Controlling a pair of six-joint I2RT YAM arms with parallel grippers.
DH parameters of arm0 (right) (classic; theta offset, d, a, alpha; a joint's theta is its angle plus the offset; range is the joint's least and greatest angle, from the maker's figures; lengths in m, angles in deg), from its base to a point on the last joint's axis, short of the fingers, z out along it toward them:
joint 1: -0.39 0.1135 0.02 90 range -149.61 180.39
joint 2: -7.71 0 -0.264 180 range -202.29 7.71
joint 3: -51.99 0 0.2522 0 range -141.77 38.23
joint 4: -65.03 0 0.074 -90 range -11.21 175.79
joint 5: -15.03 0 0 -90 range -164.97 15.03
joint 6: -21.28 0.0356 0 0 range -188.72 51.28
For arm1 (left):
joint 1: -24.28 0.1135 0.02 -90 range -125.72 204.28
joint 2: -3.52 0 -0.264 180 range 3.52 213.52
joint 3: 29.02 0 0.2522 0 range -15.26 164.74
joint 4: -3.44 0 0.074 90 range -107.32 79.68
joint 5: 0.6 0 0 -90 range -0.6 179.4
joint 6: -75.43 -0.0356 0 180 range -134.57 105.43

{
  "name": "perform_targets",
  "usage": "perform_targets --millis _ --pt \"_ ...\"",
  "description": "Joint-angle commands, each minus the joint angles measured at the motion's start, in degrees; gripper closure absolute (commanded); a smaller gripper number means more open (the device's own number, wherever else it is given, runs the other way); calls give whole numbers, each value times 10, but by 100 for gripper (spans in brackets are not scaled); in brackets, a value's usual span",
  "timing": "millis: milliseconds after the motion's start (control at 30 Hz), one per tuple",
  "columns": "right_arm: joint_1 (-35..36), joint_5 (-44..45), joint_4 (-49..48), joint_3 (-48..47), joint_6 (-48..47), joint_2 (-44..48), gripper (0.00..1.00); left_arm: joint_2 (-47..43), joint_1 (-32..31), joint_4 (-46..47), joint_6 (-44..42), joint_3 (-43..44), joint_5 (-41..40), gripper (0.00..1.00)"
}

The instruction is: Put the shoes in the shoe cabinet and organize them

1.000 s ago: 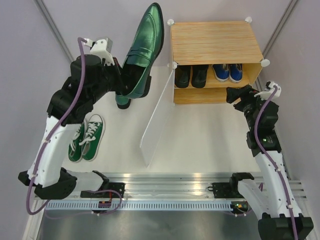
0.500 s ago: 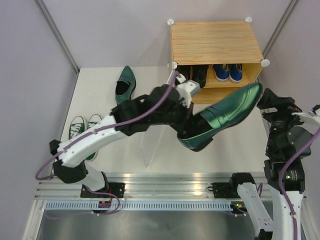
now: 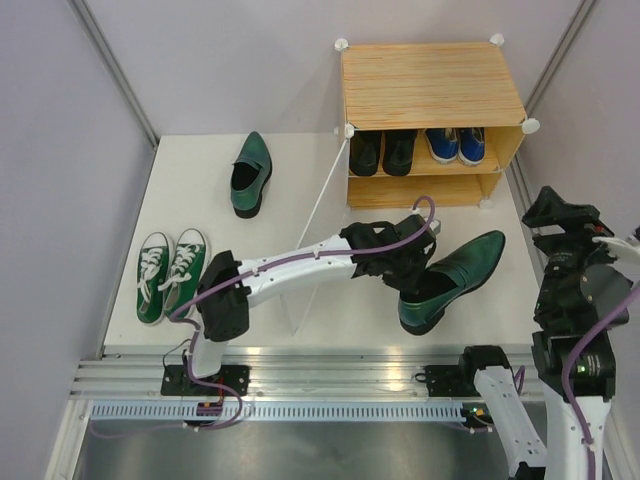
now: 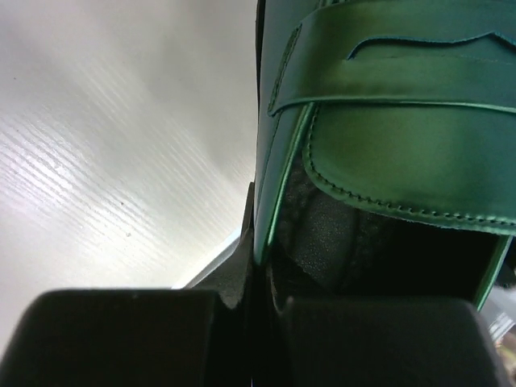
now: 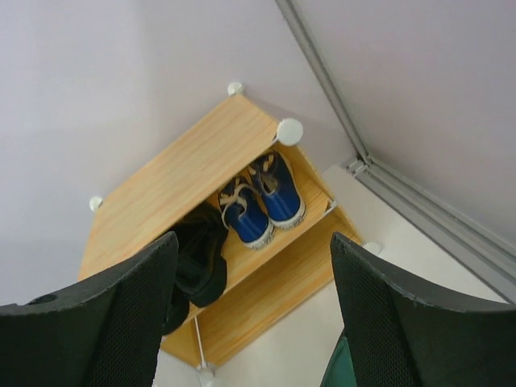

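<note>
My left gripper swings the shoe down next, toe toward the cabinet (image 3: 430, 75), and releases it, since bare tabletop lies below, to the gripper's left in the top view.
My left gripper (image 3: 418, 268) is shut on the side wall of a dark green pointed shoe (image 3: 455, 277), held low over the table in front of the shoe cabinet (image 3: 430, 75), toe towards the back right. In the left wrist view the shoe (image 4: 387, 121) fills the right half of the frame, its edge clamped at my gripper (image 4: 262, 270). Its mate (image 3: 250, 173) lies at the back left. Black dress shoes (image 3: 382, 152) and blue sneakers (image 3: 457, 144) stand on the upper shelf. Green white-toed sneakers (image 3: 171, 274) lie at the left. My right gripper (image 3: 562, 212) is open and empty, raised at the right.
The translucent door panel (image 3: 313, 245) hangs open, reaching from the cabinet's left front corner towards the near edge; my left arm crosses over it. In the right wrist view, the cabinet (image 5: 181, 173) and blue sneakers (image 5: 262, 201) show between my open gripper (image 5: 252, 242).
My left arm has swung the dark green shoe from high at the back left across to the right and down in front of the cabinet. My right arm has drawn back to the right.
</note>
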Motion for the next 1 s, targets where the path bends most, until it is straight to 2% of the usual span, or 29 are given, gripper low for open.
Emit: perform_targets --millis 0,133,267,400,533,600,633,733,833,967 --pt "1 -102 10 8 -22 -46 21 11 39 106 92 -19 29 98" --pt "0 -137 6 22 -17 -60 21 15 71 141 134 -65 -15 98" --pt "0 -157 -8 54 -16 -59 21 14 84 139 175 -103 -122 98" --pt "1 -181 -14 71 -6 -66 21 44 84 139 178 -108 -135 96" --pt "1 -201 -16 79 -7 -70 21 70 83 138 157 -109 -112 68" --pt "2 -200 -16 84 -8 -66 21 68 78 139 149 -121 -107 61" --pt "1 -200 -17 85 -7 -66 20 66 77 139 144 -123 -108 45" --pt "1 -198 -16 93 -6 -61 20 48 63 139 125 -128 -119 20" --pt "1 -194 -14 102 3 -57 18 18 53 138 107 -129 -123 11" --pt "1 -179 11 111 27 -53 18 -23 46 133 70 -112 -109 7"
